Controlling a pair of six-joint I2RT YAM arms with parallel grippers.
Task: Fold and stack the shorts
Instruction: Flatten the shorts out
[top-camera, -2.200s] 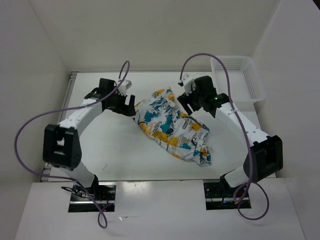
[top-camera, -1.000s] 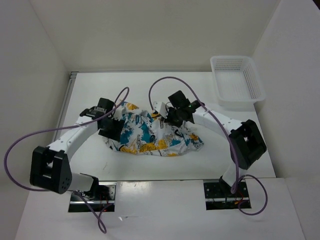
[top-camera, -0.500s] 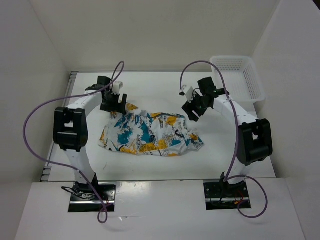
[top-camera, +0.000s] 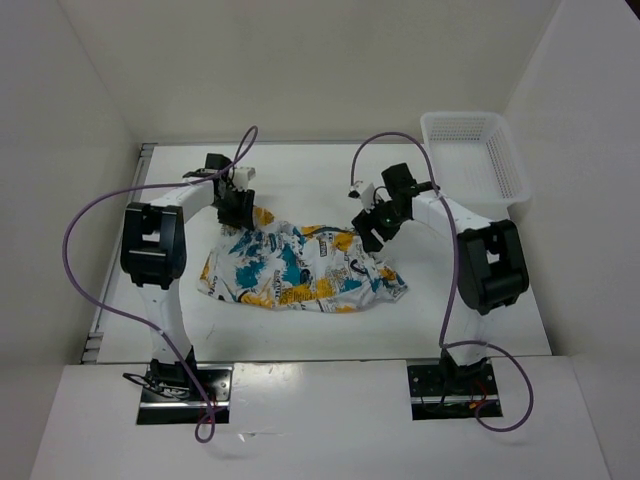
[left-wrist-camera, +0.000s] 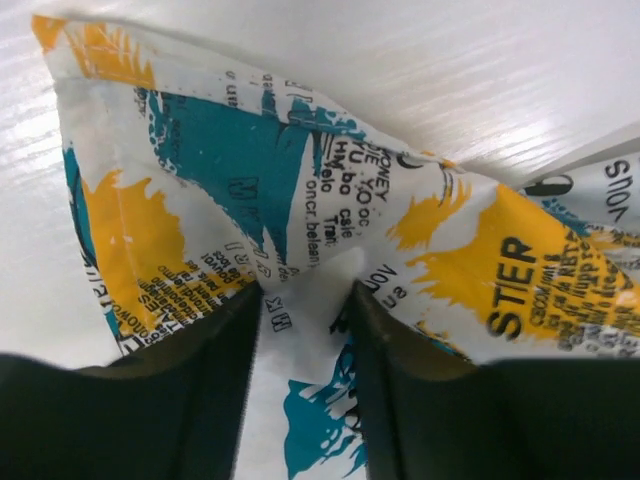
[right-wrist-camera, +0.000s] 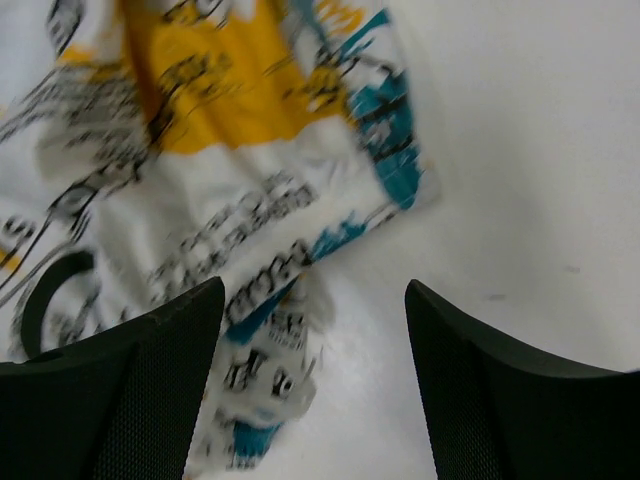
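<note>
The teal corner of the shorts is below and outward of my right gripper, still beyond its open fingers. My right gripper will move down and outward onto it next.
The shorts (top-camera: 300, 265), white with teal, yellow and black print, lie spread across the middle of the table. My left gripper (top-camera: 238, 212) is down on their back left corner. In the left wrist view its jaws (left-wrist-camera: 305, 295) stand narrow, and a fold of the shorts (left-wrist-camera: 250, 170) fills the gap and touches both fingers. My right gripper (top-camera: 372, 228) hovers at the back right edge of the shorts. In the blurred right wrist view it (right-wrist-camera: 315, 290) is open, with the edge of the shorts (right-wrist-camera: 200, 130) below its left finger and bare table below the right one.
A white mesh basket (top-camera: 478, 204) stands at the back right corner of the table, just right of the right arm. White walls close in the table on the left, back and right. Purple cables loop above both arms.
Both grippers came down at the back corners of the shorts. The left jaws narrowed on the corner. The right jaws stayed open.
</note>
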